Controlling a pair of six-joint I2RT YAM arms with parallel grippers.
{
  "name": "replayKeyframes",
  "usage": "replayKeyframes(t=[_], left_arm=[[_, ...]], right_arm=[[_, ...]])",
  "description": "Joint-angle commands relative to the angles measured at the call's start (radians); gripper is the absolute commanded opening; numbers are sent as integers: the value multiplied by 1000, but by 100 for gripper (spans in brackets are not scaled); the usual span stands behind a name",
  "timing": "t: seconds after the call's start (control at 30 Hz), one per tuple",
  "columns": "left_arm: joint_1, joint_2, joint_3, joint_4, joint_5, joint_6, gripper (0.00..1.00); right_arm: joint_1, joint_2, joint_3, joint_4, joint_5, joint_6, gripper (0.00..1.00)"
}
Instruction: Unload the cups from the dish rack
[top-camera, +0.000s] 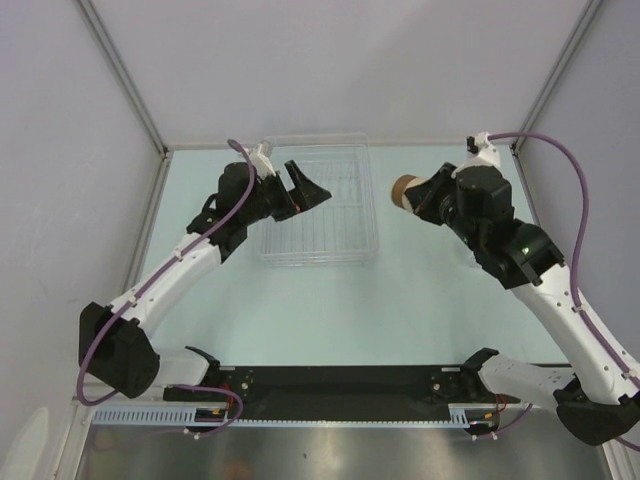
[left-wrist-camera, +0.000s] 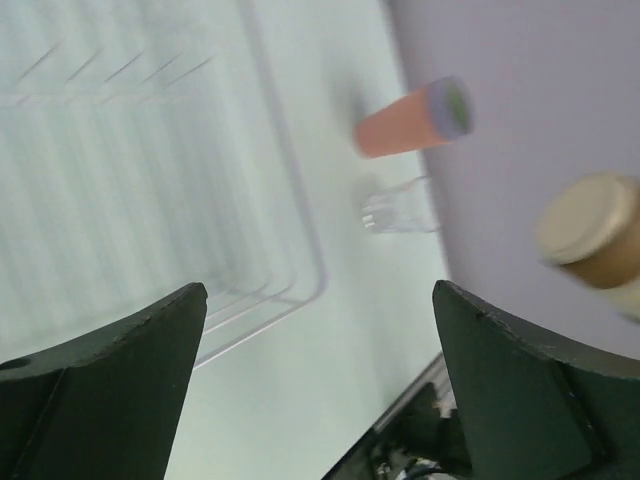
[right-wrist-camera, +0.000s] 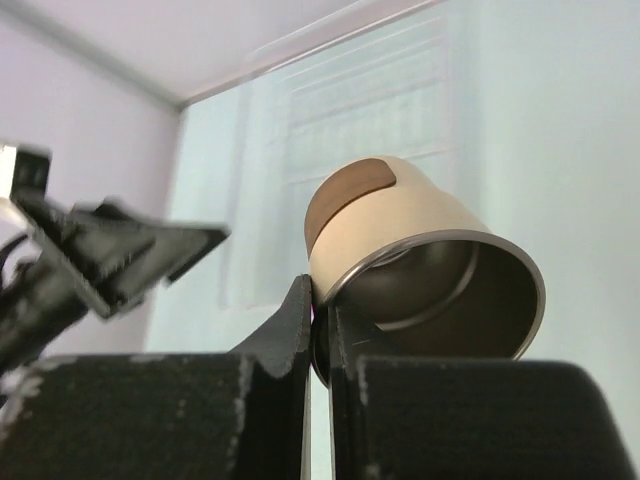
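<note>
My right gripper swings sideways and down next and releases the tan cup into the clear cup. The clear one stands below it, to the right in the top view.
The dish rack is a clear ribbed basket at the table's middle back, and no cups show in it. It also shows in the left wrist view and the right wrist view. My left gripper hovers open and empty over the rack's left part. My right gripper is shut on the rim of a tan cup, held tilted in the air right of the rack. A salmon-pink cup with a lavender one nested in it, and a clear cup, stand to the right of the rack.
The grey enclosure walls close in the table at the back and sides. The black base bar runs along the near edge. The left gripper also shows in the right wrist view.
</note>
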Motion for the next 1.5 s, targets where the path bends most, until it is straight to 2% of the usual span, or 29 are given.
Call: replayKeyframes(t=[0.0,0.13,0.27,0.47,0.67,1.0,1.47], left_arm=[[-7,37,3,-318,-189,122,100],[-15,-1,-20,-399,-305,139,100],[-16,-39,-48,-399,-327,162,100],[-16,-1,-37,-412,-315,176,100],[-23,34,-31,-416,-293,180,100],[-33,77,-28,-418,-287,185,100],[-38,128,1,-433,-295,200,100]], right_arm=[[-55,87,173,-377,356,-26,0],[-140,117,198,-457,370,35,0],[-229,155,189,-519,370,48,0],[-393,179,106,-451,274,19,0],[-499,238,66,-386,214,11,0],[-579,331,-1,-292,163,2,0],[-599,443,-6,-211,180,-37,0]])
